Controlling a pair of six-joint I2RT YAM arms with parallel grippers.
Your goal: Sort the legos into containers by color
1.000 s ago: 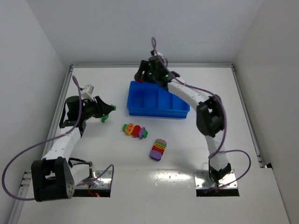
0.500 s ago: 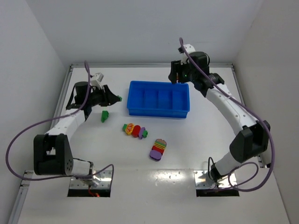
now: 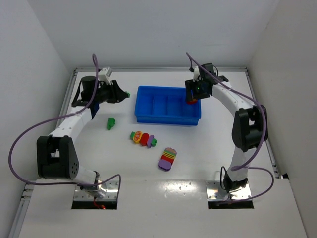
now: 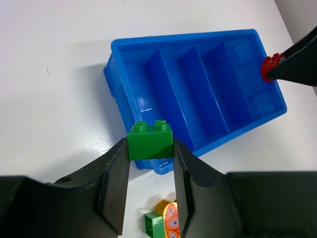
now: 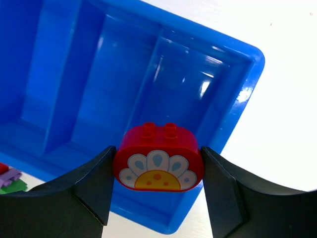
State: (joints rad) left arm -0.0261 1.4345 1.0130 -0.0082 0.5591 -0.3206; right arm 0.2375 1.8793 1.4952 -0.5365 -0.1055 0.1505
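Note:
The right gripper lowers the red brick a little toward the bottom of the tray's empty end section [image 3: 190,112] [image 5: 173,91] below the gripper and releases it there next.
The blue tray [image 3: 168,118] with four compartments sits mid-table; it also shows in the left wrist view [image 4: 198,148] and the right wrist view [image 5: 237,99]. My left gripper [image 3: 125,92] is shut on a green brick [image 4: 150,141], held above the table left of the tray. My right gripper [image 3: 192,100] is shut on a red brick with a flower print [image 5: 158,163], over the tray's rightmost compartment. A loose green brick [image 3: 110,122], a multicoloured clump [image 3: 142,138] and a striped stack [image 3: 168,158] lie on the table in front of the tray.
White walls enclose the table on the left, back and right. Purple cables loop from both arms. The arm bases sit at the near edge.
My right gripper has swung from the tray's far left corner to over the right compartment with the red brick. My left gripper rose and moved toward the tray, away from the loose green brick on the table.

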